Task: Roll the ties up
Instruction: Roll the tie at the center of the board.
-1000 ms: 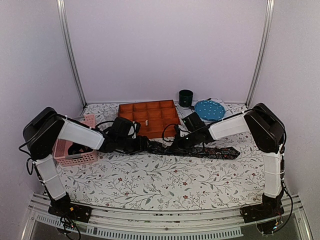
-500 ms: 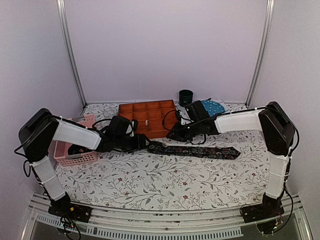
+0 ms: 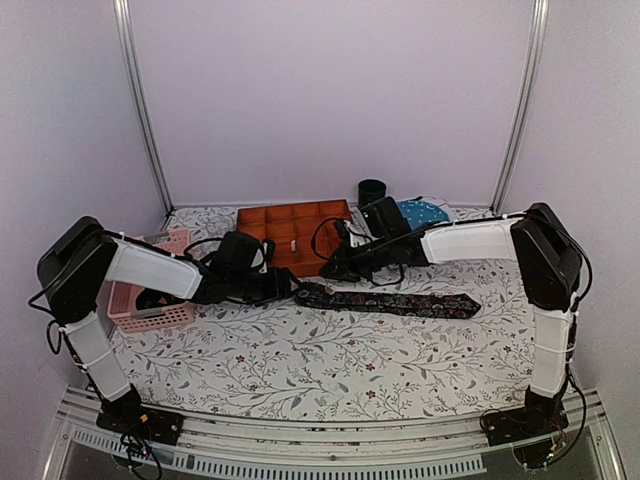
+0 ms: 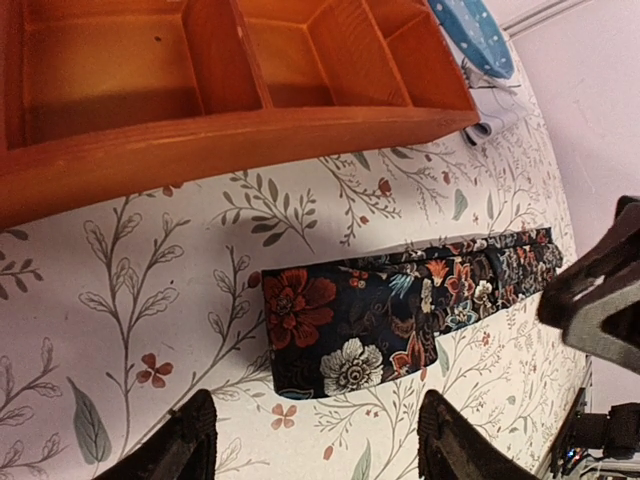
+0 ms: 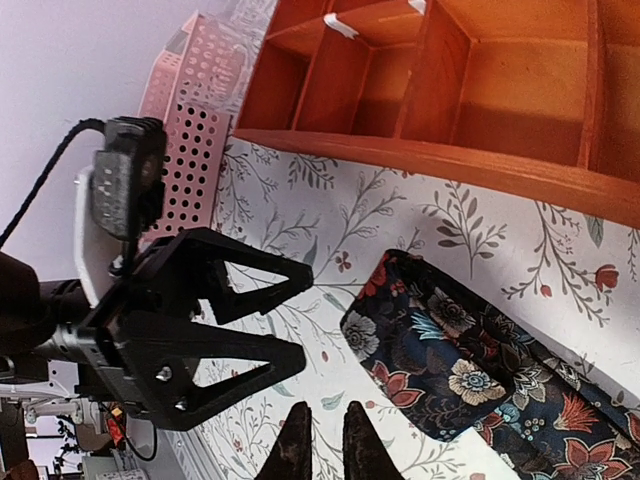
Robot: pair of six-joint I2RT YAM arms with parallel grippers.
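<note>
I should next slide the open fingers of my left gripper to the right in the top view, so they can close on the tie's folded end [image 3: 313, 295] [image 4: 310, 338].
One dark floral tie [image 3: 400, 303] lies flat across the table's middle, its pointed end to the right. Its left end is folded over into a short flap [image 4: 345, 330] [image 5: 450, 355]. My left gripper [image 3: 287, 288] [image 4: 320, 452] sits low just left of that flap, open, with nothing between its fingers and a strip of cloth-covered table before the tie. My right gripper [image 3: 330, 268] [image 5: 328, 445] hovers above and behind the folded end, near the tray's front edge, its fingers almost together and holding nothing. The left gripper's black fingers [image 5: 215, 285] show in the right wrist view.
An orange compartment tray [image 3: 297, 235] stands right behind the tie's left end. A pink basket [image 3: 150, 300] sits at the far left under the left arm. A dark cup [image 3: 372, 195] and a blue dotted plate [image 3: 420, 215] stand at the back right.
My right gripper has left the tie and swung back and to the left, toward the tray. The tie's folded end lies free. The left arm has barely moved.
</note>
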